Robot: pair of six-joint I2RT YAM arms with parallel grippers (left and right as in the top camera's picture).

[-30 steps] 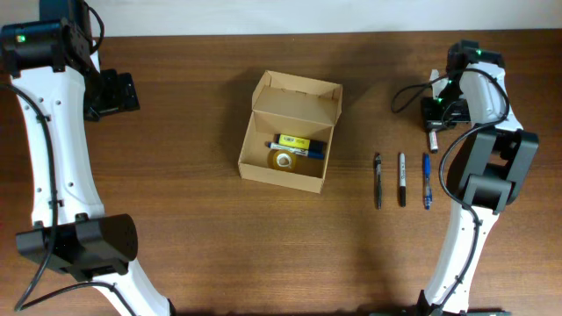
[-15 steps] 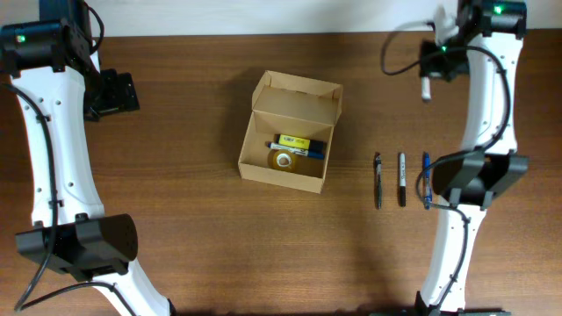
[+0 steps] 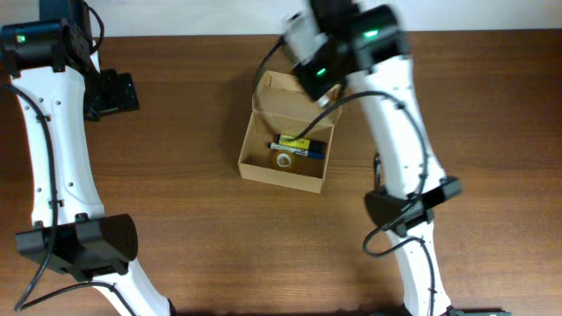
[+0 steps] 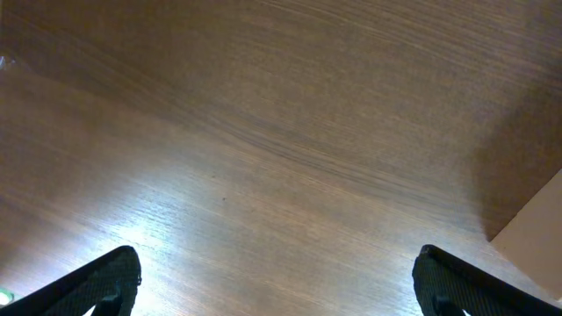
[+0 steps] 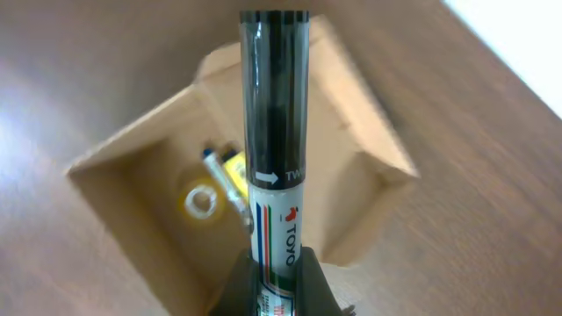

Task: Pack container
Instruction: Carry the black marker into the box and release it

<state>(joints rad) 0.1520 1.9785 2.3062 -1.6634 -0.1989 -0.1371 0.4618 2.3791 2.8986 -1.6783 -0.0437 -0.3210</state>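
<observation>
My right gripper turns next, lowering and moving back inside over the tape roll, since the yellow and blue item lies along the box's far side.
The container is a tan cardboard box, open, with its lid flap standing at the far side. Inside lie a yellow and blue item and a small tape roll. My right gripper, blurred, hangs above the box's far edge. In the right wrist view it is shut on a white marker with a black cap, held over the open box. My left gripper is at the far left, away from the box; its wrist view shows it open and empty over bare wood.
The right arm crosses the table right of the box and covers most of the spot where pens lay. A pale surface borders the table's far edge. A light corner shows in the left wrist view.
My right arm has swung from the far right of the table leftward to above the box, carrying the marker. The left arm has not moved.
</observation>
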